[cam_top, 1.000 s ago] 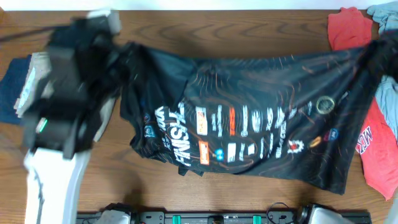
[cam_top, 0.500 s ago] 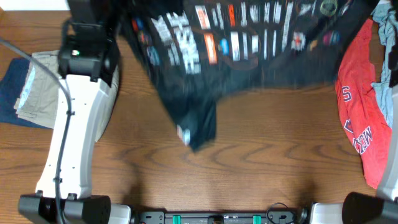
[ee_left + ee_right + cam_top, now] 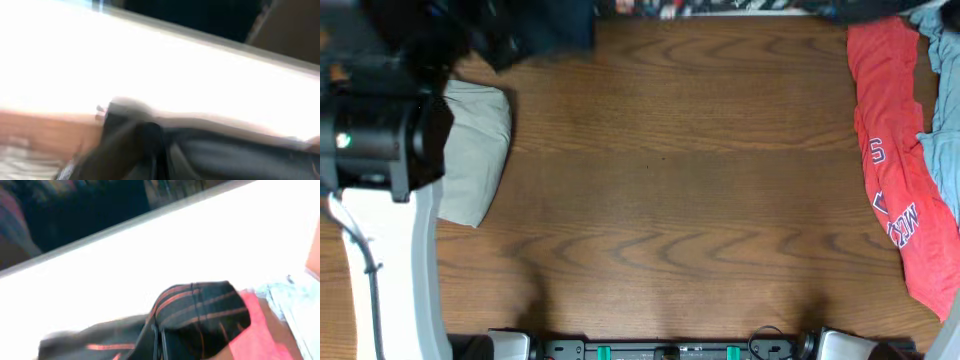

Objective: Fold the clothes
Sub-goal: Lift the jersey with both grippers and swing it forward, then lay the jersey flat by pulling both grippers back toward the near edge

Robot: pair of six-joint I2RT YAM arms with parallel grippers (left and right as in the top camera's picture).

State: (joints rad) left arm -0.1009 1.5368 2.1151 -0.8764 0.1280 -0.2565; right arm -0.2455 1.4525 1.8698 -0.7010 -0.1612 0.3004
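Observation:
The fold of the black jersey in my right gripper should next come back down onto the bare wood (image 3: 832,190) beside the red shirt and be released, since that part of the table is clear.
The black jersey has been swept to the far edge of the table. In the overhead view only a blurred dark corner (image 3: 535,30) and a strip of white and red lettering along the top edge still show. In the right wrist view my right gripper (image 3: 160,340) is shut on a fold of the black, orange-lined jersey (image 3: 200,315). In the left wrist view, which is badly blurred, my left gripper (image 3: 157,160) is closed on dark jersey cloth (image 3: 215,155). The left arm (image 3: 380,140) reaches toward the far left corner. The right gripper is out of the overhead view.
A folded beige garment (image 3: 475,150) lies at the left beside my left arm. A red shirt (image 3: 890,150) and a light blue garment (image 3: 945,150) lie along the right edge. The wooden table (image 3: 670,200) fills the middle of the view.
Both grippers have swung the jersey away from the table's middle toward the far edge, so it has almost left the overhead view. The left arm has moved further back and left.

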